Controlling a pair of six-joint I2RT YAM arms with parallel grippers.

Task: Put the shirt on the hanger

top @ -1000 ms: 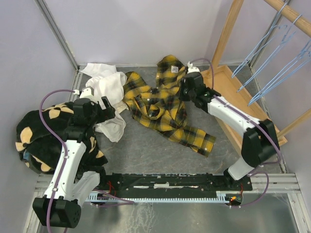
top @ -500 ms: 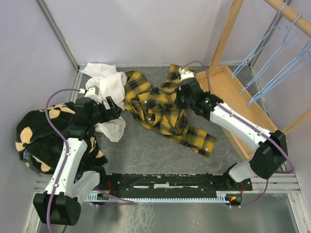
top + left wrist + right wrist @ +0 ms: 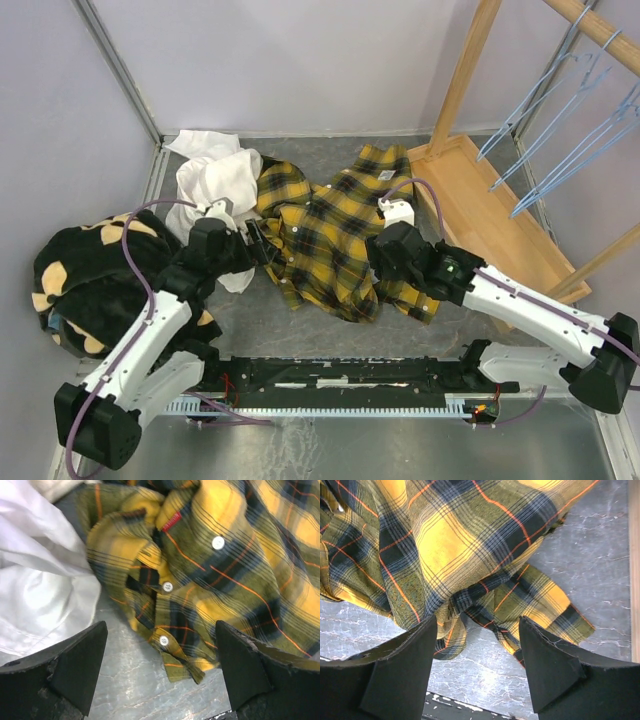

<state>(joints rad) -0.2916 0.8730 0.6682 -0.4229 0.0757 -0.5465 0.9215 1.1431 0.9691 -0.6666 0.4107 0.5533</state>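
Note:
I will next lower my left gripper astride the shirt's folded edge [image 3: 277,273] [image 3: 133,621] by the white garment. That edge is below my fingers, and the bare table beside it leaves room.
The yellow and black plaid shirt [image 3: 325,225] lies crumpled on the grey table, with its collar and white label toward the back. Its button placket [image 3: 165,587] shows in the left wrist view, and a folded hem [image 3: 470,550] in the right wrist view. My left gripper [image 3: 266,246] is open at the shirt's left edge, and a loose corner of the placket lies below its fingers [image 3: 160,677]. At the shirt's near right edge my right gripper [image 3: 378,264] is also open, with plaid fabric between its fingers [image 3: 477,667]. Several light-blue wire hangers [image 3: 530,104] hang at the upper right.
A white garment [image 3: 215,180] lies just left of the shirt and appears again in the left wrist view [image 3: 40,590]. A black fleece with tan patches [image 3: 85,285] is heaped at the far left. The wooden rack base [image 3: 485,215] borders the shirt on the right.
My right gripper has let go of the shirt and drawn back toward the near edge. The shirt has dropped and spread flatter. My left arm has moved right to the shirt's edge.

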